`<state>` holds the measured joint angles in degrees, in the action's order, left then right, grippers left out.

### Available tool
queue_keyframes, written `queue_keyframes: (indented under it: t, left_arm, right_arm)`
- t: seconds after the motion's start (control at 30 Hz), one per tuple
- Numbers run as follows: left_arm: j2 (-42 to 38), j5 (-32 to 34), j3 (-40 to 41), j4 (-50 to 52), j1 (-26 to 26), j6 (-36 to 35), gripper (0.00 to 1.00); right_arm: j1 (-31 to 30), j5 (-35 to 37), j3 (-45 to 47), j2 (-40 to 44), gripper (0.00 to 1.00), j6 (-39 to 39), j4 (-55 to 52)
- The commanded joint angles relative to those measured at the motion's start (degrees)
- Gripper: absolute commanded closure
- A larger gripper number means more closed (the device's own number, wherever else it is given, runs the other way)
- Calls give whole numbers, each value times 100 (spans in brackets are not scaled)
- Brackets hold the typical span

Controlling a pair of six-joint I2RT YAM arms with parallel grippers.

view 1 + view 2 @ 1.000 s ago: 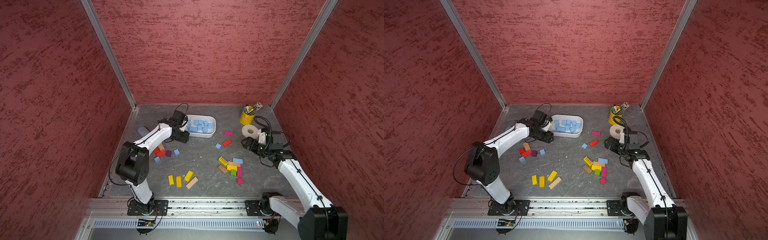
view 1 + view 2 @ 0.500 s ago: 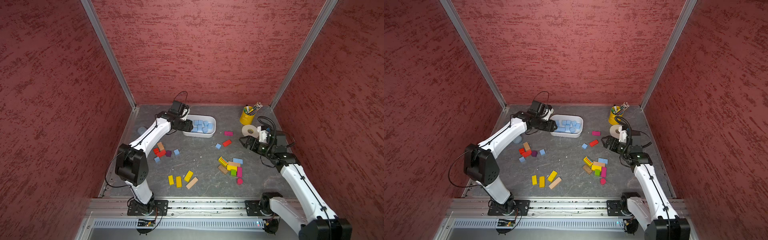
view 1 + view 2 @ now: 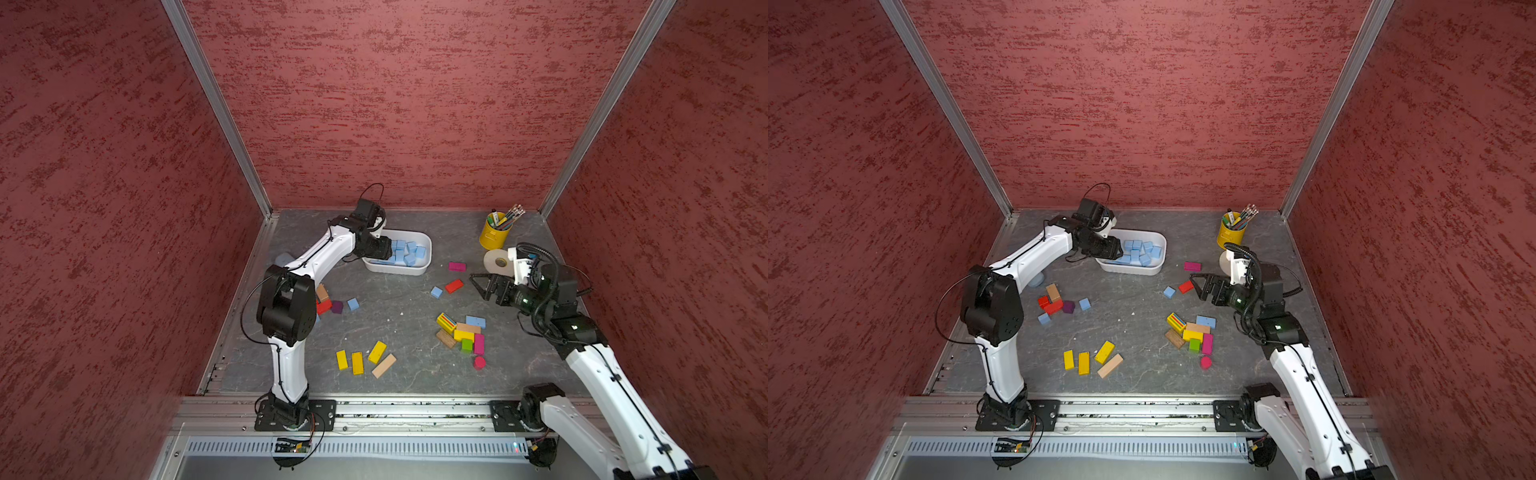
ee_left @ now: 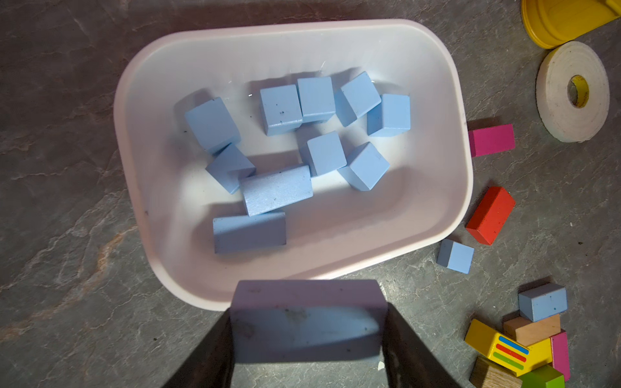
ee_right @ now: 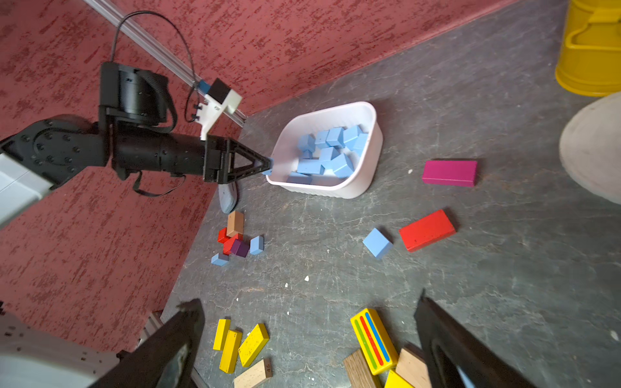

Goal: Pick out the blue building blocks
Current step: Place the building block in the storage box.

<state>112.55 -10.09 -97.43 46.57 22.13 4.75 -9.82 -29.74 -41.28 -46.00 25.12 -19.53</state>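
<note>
My left gripper moves down toward the near bricks below it inside the white tub next and lets go of my brick there, since the tub already gathers blue blocks.
My left gripper is shut on a blue brick, held just over the near end of the white tub. Several blue building blocks lie inside the tub. In both top views the left gripper is at the tub's left rim. Loose blue blocks lie on the floor: a cube by a red brick, a cube near the left cluster, a brick on the right pile. My right gripper hangs open and empty above the floor.
A yellow pencil cup and a tape roll stand at the back right. A magenta brick, a red brick, a mixed pile, yellow bricks and a red-purple cluster lie scattered about.
The left gripper has carried the blue brick up and rightward, from beside the tub to over its rim. The right gripper has drifted slightly left, still open.
</note>
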Motion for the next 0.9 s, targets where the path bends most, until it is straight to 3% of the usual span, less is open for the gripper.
queue_keyframes:
  t: [0.0, 0.57, 0.87]
  left_arm:
    - [201, -11, -161, 72, -7, 110, 63]
    - [988, 204, -340, -240, 2, 420, 54]
    - [1190, 160, -514, -236, 11, 439, 30]
  right_arm:
    - [-193, 131, -78, 137, 1, -122, 312]
    - [-635, 300, -38, 40, 1, -43, 454]
    - [-807, 390, -43, 2, 1, -80, 448]
